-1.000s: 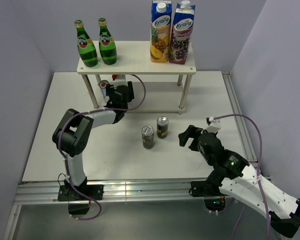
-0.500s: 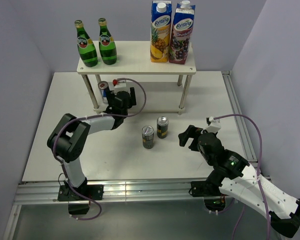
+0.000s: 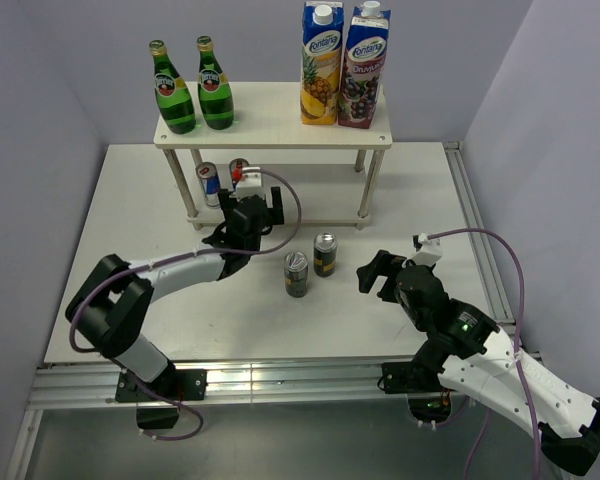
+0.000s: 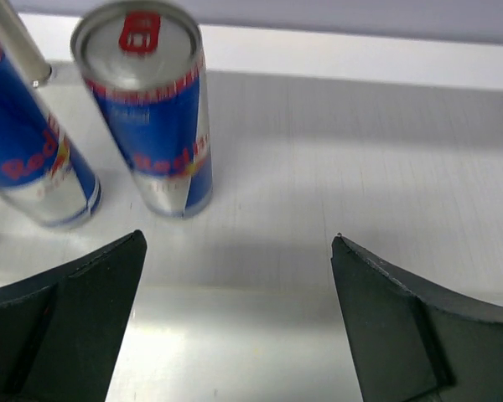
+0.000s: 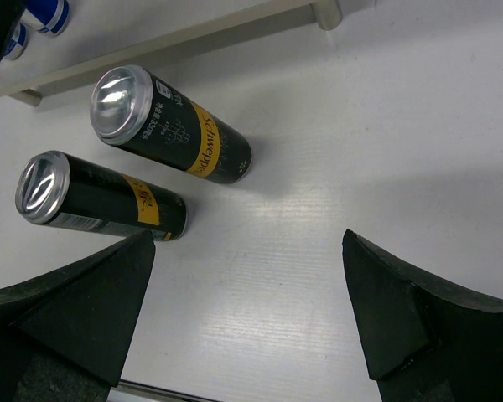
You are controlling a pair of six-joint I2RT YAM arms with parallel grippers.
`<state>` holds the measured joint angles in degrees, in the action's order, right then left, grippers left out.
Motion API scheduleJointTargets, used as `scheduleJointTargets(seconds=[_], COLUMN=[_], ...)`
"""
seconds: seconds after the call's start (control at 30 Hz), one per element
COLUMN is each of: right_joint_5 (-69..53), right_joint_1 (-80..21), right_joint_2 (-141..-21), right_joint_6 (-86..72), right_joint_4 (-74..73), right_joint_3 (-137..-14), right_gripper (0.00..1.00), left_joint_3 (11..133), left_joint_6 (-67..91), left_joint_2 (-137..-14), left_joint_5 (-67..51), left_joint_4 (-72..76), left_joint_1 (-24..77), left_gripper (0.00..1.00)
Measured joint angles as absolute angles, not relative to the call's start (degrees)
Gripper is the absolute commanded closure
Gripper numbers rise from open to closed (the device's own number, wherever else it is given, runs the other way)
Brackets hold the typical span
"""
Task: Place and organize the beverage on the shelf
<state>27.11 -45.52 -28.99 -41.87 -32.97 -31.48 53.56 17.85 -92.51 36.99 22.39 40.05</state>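
Observation:
The nearer dark slim can is standing on the table, so the left gripper should next pull back from the shelf [image 3: 280,118] and go to the right in the top view, onto the can.
The shelf [image 3: 280,118] carries two green bottles [image 3: 173,90] [image 3: 214,85] on the left of its top board. On its lower board two blue-silver cans [image 3: 208,183] [image 3: 239,172] stand upright side by side. In the left wrist view these cans [image 4: 155,126] [image 4: 33,167] are just beyond my left gripper [image 4: 239,243], which is open and empty. My left gripper [image 3: 252,205] hovers at the shelf's front edge. Two dark slim cans [image 3: 296,274] [image 3: 325,254] stand on the table in front of the shelf. The right gripper [image 3: 378,275] is open to their right, with the dark cans [image 5: 172,126] [image 5: 101,197] ahead of its left finger.
Two tall juice cartons [image 3: 322,65] [image 3: 365,68] stand on the right of the top board. Thin white shelf legs [image 3: 368,185] [image 4: 21,42] flank the lower board. Grey walls close in the table at the back and both sides.
The left gripper opened, let go of a blue-silver can on the lower board beside the other one, and drew back toward the front. The right arm has not moved.

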Motion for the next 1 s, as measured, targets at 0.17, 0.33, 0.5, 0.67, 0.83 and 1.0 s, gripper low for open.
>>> scheduleJointTargets(seconds=[0.17, 0.33, 0.5, 0.67, 0.83, 1.0], right_joint_5=[27.1, 27.1, 27.1, 27.1, 27.1, 27.1], right_joint_1=[-45.5, -45.5, -45.5, -45.5, -45.5, -45.5], right_joint_2=[-29.0, -29.0, -29.0, -29.0, -29.0, -29.0], right_joint_6=[-41.9, -41.9, -41.9, -41.9, -41.9, -41.9], right_joint_4=[-33.0, -33.0, -33.0, -33.0, -32.9, -32.9], right_joint_3=[-31.5, -31.5, -31.5, -31.5, -31.5, -31.5], right_gripper=[0.00, 0.00, 0.00, 0.00, 0.00, 0.00], left_joint_3=[46.7, 38.6, 34.2, 31.7, 26.3, 20.7], left_joint_6=[20.8, 24.3, 25.9, 26.8, 28.2, 28.4], left_joint_2=[-84.2, -71.7, -58.7, -53.7, -58.6, -65.2], left_joint_5=[39.0, 40.3, 37.1, 33.2, 29.6, 27.7], left_joint_4=[19.2, 14.6, 11.4, 12.3, 15.8, 21.6], left_joint_1=[45.0, 50.9, 55.2, 59.2, 63.0, 66.0], left_gripper=[0.02, 0.02, 0.02, 0.02, 0.03, 0.02])
